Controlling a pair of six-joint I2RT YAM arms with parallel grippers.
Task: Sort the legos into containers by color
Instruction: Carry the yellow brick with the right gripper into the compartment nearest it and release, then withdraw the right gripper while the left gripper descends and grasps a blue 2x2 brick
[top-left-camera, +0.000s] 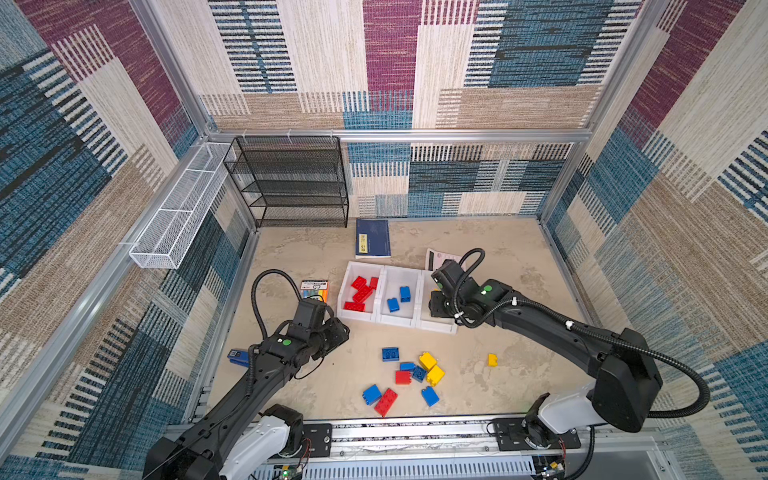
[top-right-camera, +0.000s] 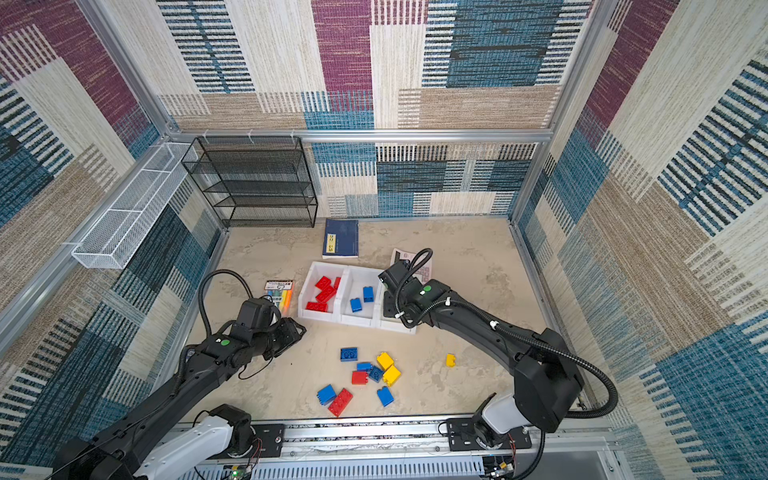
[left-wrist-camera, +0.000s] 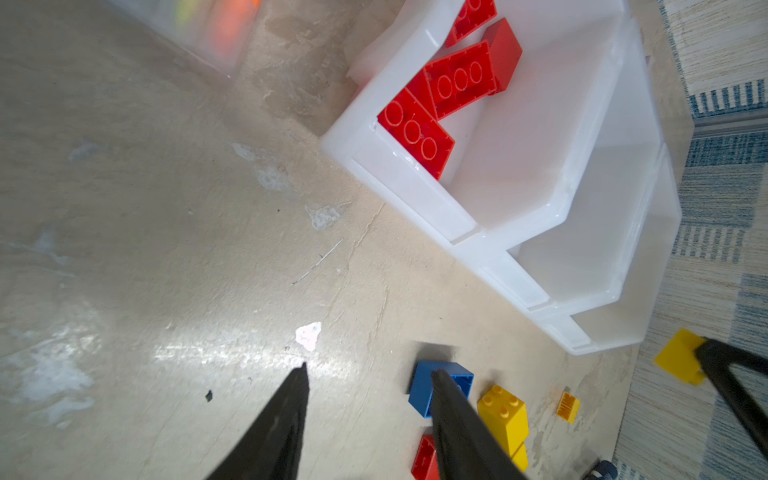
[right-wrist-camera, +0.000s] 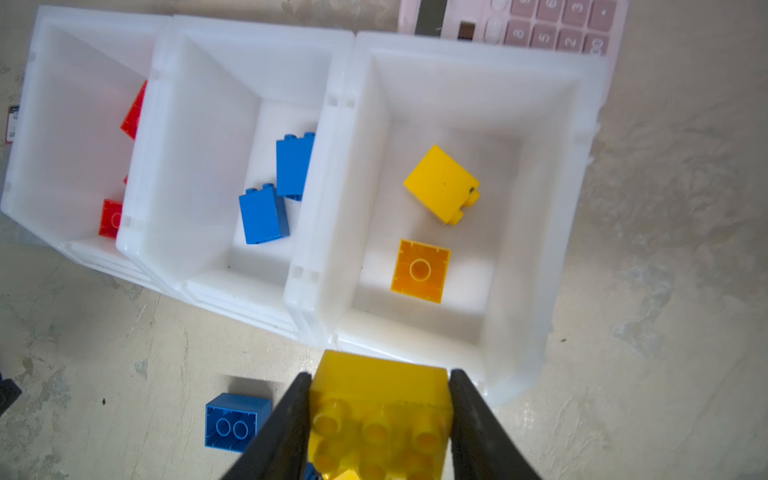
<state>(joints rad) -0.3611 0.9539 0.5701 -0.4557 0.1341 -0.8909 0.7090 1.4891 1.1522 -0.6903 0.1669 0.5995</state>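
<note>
My right gripper eases outward past the near rim of the container of yellow legos next and releases the yellow lego, as that container lies below and outward of it.
Three joined white containers (top-left-camera: 384, 270) (top-right-camera: 347, 270) (right-wrist-camera: 353, 41) sit mid-table. The left one holds red legos (top-left-camera: 361, 291) (left-wrist-camera: 415, 129), the middle one two blue legos (top-left-camera: 399, 299) (right-wrist-camera: 264, 216), the right one two yellow legos (right-wrist-camera: 440, 183). My right gripper (right-wrist-camera: 380, 374) (top-left-camera: 434, 305) is shut on a yellow lego (right-wrist-camera: 378, 399) above the right container's near rim. My left gripper (left-wrist-camera: 370, 372) (top-left-camera: 336, 332) hangs open and empty over bare table left of the containers. Several loose red, blue and yellow legos (top-left-camera: 415, 370) (top-right-camera: 376, 372) lie in front, with a small yellow one (top-left-camera: 492, 360) apart.
A black mesh rack (top-left-camera: 291, 183) and a white wire basket (top-left-camera: 178, 216) stand at the back left. A blue book (top-left-camera: 372, 237), a marker pack (top-left-camera: 314, 289) and a pink calculator (right-wrist-camera: 540, 25) lie around the containers. A blue object (top-left-camera: 237, 357) lies by the left arm.
</note>
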